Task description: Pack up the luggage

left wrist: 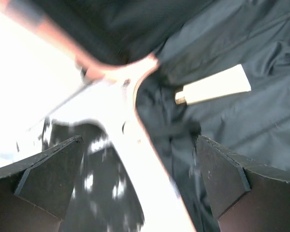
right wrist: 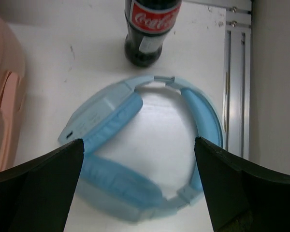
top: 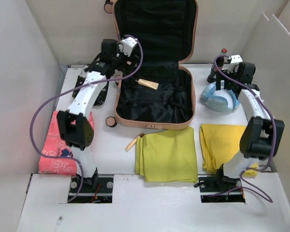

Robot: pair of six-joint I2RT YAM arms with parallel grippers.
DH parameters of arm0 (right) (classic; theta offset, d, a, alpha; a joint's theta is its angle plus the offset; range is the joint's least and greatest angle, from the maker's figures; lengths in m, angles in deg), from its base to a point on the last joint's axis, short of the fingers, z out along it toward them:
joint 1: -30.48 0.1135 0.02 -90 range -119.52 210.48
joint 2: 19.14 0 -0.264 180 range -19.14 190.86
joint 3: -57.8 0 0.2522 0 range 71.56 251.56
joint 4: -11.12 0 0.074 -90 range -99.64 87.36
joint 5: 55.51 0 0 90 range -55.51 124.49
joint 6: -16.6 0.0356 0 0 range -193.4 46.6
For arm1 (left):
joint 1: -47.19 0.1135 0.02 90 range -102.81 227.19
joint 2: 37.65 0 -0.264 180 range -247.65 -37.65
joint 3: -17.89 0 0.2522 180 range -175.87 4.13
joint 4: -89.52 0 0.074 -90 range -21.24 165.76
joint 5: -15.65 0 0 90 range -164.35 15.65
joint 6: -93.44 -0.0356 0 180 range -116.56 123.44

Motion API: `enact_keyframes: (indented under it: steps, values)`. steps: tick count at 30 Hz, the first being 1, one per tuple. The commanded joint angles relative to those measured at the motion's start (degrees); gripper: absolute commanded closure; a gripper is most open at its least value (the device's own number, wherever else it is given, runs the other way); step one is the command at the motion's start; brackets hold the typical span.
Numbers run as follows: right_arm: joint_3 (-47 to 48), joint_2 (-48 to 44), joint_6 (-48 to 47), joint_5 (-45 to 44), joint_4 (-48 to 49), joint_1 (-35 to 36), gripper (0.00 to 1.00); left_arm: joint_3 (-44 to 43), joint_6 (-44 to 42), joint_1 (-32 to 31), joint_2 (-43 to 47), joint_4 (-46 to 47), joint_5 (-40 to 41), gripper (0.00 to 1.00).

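The cola bottle stands upright, outward of the right gripper's open fingers, so the right gripper needs to move outward past the blue headphones next and close around the cola bottle's neck (top: 221, 57).
The luggage (top: 152, 124), a peach-pink suitcase, lies open at the back centre, its lid (top: 154, 29) standing upright and its black lining showing. A beige tube (top: 148, 83) lies inside on the lining (left wrist: 215, 86). My left gripper (top: 124, 57) hovers over the suitcase's left rim (left wrist: 135, 140), open and empty (left wrist: 137, 169). Over to the right of the suitcase, my right gripper (top: 227, 77) hangs open (right wrist: 137, 179) above blue headphones (right wrist: 135, 145) lying flat on the table (top: 220, 99).
A cola bottle (right wrist: 147, 34) stands just behind the headphones (top: 216, 67). A black-and-white patterned cloth (top: 89, 87) lies left of the suitcase. A pink cloth (top: 55, 150), an olive-yellow cloth (top: 166, 154), a yellow cloth (top: 222, 145) and a small beige stick (top: 134, 141) lie nearer.
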Motion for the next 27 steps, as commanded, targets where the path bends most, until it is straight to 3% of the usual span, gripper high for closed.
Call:
enact_keyframes:
  steps: [1, 9, 14, 21, 27]
  values:
    - [6.84, 8.48, -0.71, 1.50, 11.22, 0.92, 0.00, 6.31, 6.38, 1.92, 4.37, -7.69, -0.15, 0.00]
    - [11.88, 19.85, -2.58, 1.94, 26.15, 2.68, 0.00, 18.71, 7.60, 2.97, 13.78, -8.49, 4.08, 0.00]
    - [12.57, 23.02, -1.08, 0.02, 36.09, 3.21, 0.00, 20.48, 9.19, 4.03, 16.68, -9.01, 4.08, 0.00]
    - [16.18, 27.24, 0.59, -6.58, 38.30, 3.74, 0.00, 21.62, 9.19, 5.08, 17.39, -9.01, 4.08, 0.00]
    - [18.12, 30.93, 1.82, -3.77, 43.22, 3.74, 0.00, 20.31, 9.19, 5.08, 16.86, -9.01, 4.08, 0.00]
